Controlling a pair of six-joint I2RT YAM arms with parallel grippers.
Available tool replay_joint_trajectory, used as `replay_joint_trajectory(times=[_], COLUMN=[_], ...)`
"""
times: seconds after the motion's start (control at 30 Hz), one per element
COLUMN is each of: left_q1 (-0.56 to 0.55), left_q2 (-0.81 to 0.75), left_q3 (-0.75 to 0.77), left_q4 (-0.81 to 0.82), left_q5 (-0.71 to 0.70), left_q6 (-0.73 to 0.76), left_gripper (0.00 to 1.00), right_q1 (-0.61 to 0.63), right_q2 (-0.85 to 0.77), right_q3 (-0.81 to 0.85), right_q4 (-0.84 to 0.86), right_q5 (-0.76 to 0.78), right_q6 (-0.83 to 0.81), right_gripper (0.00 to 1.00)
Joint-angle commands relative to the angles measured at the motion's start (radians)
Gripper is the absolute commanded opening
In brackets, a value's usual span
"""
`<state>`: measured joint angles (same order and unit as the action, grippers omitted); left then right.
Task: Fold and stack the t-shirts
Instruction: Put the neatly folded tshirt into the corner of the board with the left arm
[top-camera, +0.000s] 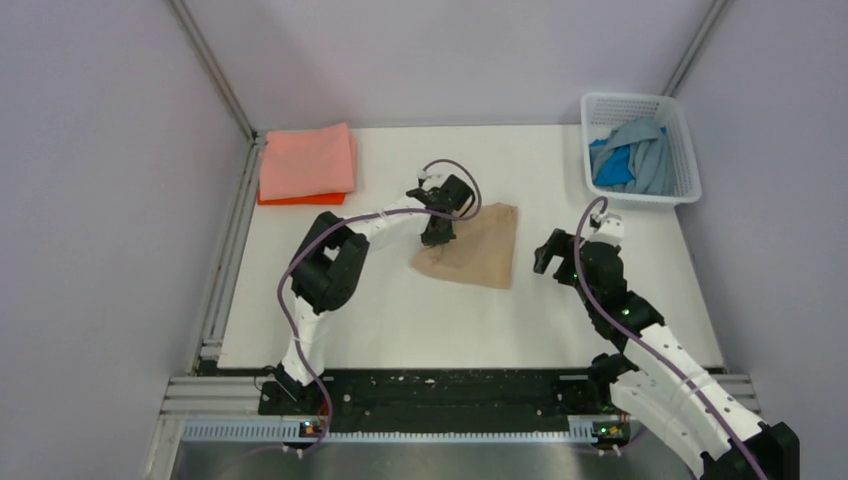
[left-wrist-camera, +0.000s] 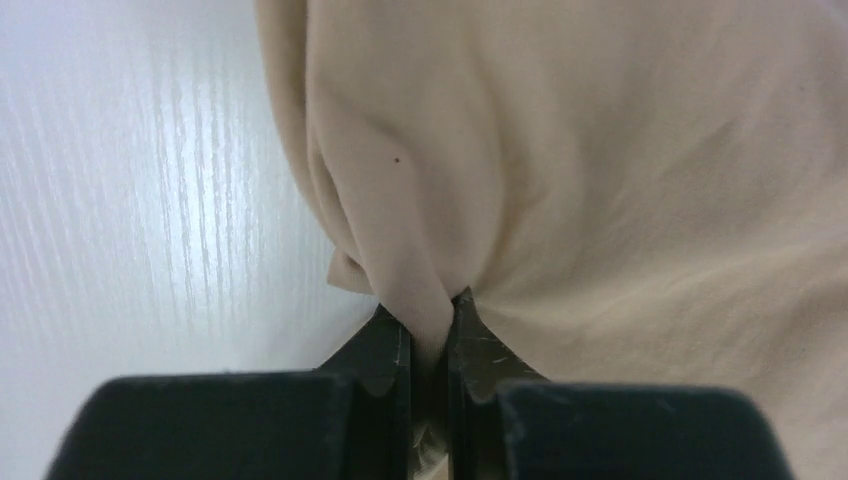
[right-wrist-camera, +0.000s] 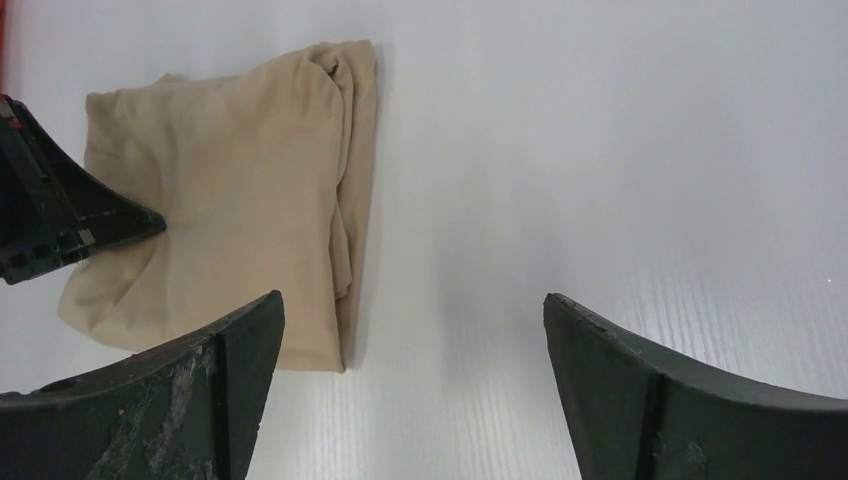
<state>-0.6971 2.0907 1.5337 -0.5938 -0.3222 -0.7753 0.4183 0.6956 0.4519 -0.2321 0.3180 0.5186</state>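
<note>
I should next swing my left gripper up and outward to release over the salmon pink shirt (top-camera: 305, 160). That shirt is the top of the stack and lies to the left of my left gripper in the top view.
The tan t-shirt (top-camera: 475, 250) lies folded at the middle of the white table. My left gripper (top-camera: 437, 232) is shut on a pinch of its left edge; in the left wrist view the tan cloth (left-wrist-camera: 620, 170) is bunched between my gripper's jaws (left-wrist-camera: 432, 325). My right gripper (top-camera: 548, 255) is open and empty, just right of the shirt; in its wrist view the tan shirt (right-wrist-camera: 250, 180) lies ahead to the left of the gripper (right-wrist-camera: 412, 305). A salmon pink shirt (top-camera: 305, 160) lies folded on an orange one (top-camera: 300, 199) at the back left. Blue (top-camera: 612, 165) and light blue-grey (top-camera: 650, 150) shirts sit in the basket.
A white lattice basket (top-camera: 682, 150) stands at the back right corner. Grey walls enclose the table on the left, back and right. The left arm's tip (right-wrist-camera: 60, 225) shows in the right wrist view at the left edge. A black rail (top-camera: 440, 395) runs along the near edge.
</note>
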Motion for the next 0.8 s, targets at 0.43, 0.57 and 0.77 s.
replay_joint_trajectory(times=[0.43,0.57,0.77], left_q1=[0.093,0.163,0.285], left_q2=[-0.005,-0.026,-0.032], left_q3=[0.175,0.177,0.246], left_q4=[0.146,0.343,0.497], left_q5=[-0.55,-0.578,-0.537], left_q6=[0.546,0.758,0.983], left_gripper=[0.0,0.0,0.0], right_q1=[0.001,0.002,0.001], right_q2=[-0.013,-0.012,-0.01], right_q3=[-0.007,-0.007,-0.008], right_q4=[0.01,0.013,0.014], right_q5=[0.025,0.027,0.041], right_q6=[-0.031,-0.035,-0.039], right_gripper=[0.99,0.99,0.99])
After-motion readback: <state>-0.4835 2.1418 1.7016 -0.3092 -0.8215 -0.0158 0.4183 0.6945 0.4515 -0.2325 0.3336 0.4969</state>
